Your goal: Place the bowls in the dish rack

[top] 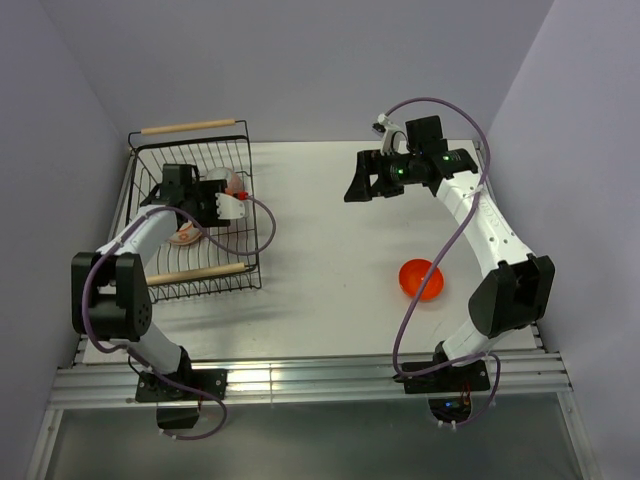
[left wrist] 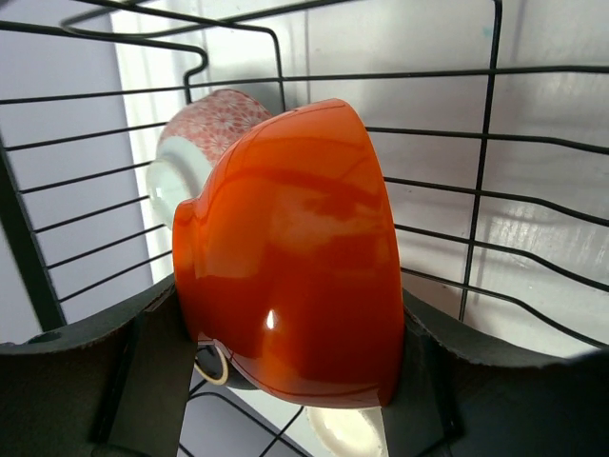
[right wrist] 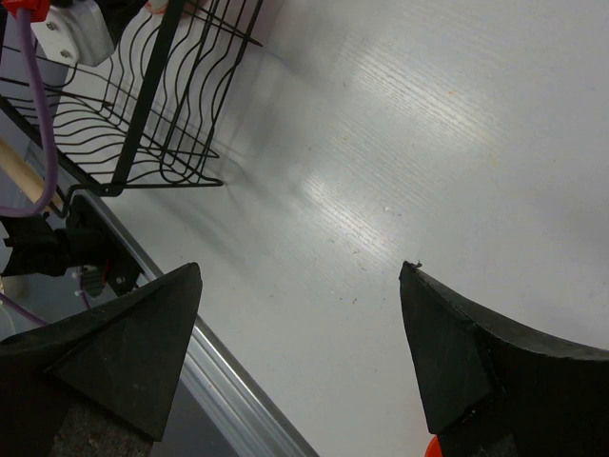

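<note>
My left gripper will lower deeper into the rack, then release the glossy orange bowl beside the red-and-white patterned bowl, where the wires are empty.
The black wire dish rack (top: 248, 160) with wooden rod handles stands at the table's left. My left gripper (top: 232, 198) reaches inside it. In the left wrist view that gripper (left wrist: 290, 303) is shut on a glossy orange bowl (left wrist: 295, 248), held on its side between both fingers. Right behind it a red-and-white patterned bowl (left wrist: 205, 143) leans against the rack wires (left wrist: 476, 190). A second orange bowl (top: 421, 279) sits upright on the table at the right. My right gripper (top: 362, 185) hovers over the table's far middle, open with nothing in it (right wrist: 300, 271).
The rack's corner (right wrist: 143, 124) shows at the upper left of the right wrist view. A metal rail (top: 300, 380) runs along the table's near edge. Purple cables loop from both arms. Walls close in at the back and sides.
</note>
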Controlling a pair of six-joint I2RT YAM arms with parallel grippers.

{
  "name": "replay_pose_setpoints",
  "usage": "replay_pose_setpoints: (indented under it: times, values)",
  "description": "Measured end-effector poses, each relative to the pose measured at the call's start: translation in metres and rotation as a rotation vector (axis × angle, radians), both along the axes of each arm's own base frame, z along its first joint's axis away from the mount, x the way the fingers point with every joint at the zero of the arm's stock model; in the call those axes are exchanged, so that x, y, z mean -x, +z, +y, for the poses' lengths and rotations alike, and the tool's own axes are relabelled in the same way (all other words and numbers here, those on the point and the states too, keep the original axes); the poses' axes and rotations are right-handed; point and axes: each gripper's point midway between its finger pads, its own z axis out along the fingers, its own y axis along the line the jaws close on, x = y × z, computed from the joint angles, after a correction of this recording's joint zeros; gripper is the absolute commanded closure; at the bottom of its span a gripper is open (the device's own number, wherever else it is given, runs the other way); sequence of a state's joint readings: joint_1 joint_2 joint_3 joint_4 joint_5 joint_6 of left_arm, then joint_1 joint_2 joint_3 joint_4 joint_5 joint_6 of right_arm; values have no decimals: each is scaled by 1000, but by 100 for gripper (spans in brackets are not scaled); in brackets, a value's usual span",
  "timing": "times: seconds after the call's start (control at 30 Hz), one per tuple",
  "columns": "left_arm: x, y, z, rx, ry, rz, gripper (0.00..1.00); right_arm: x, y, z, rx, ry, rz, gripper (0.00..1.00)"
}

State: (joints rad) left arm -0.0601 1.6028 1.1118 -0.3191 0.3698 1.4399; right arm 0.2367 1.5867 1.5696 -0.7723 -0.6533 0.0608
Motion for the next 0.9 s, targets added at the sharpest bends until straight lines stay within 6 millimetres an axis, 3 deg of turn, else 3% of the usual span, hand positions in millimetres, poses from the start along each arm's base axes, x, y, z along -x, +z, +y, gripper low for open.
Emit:
replay_pose_setpoints:
  times: [0.47, 0.77, 0.87, 0.9]
  values:
    - [-6, -23, 6, -12, 12, 33, 100, -3, -10, 1, 7, 0, 34, 9]
    - [-12, -33, 8, -22, 17, 43, 89, -5, -8, 1, 5, 0, 30, 9]
    - [-14, -35, 8, -23, 19, 39, 81, -4, -9, 1, 6, 0, 33, 9]
    - [-15, -35, 8, -23, 18, 36, 63, -4, -9, 1, 6, 0, 34, 9]
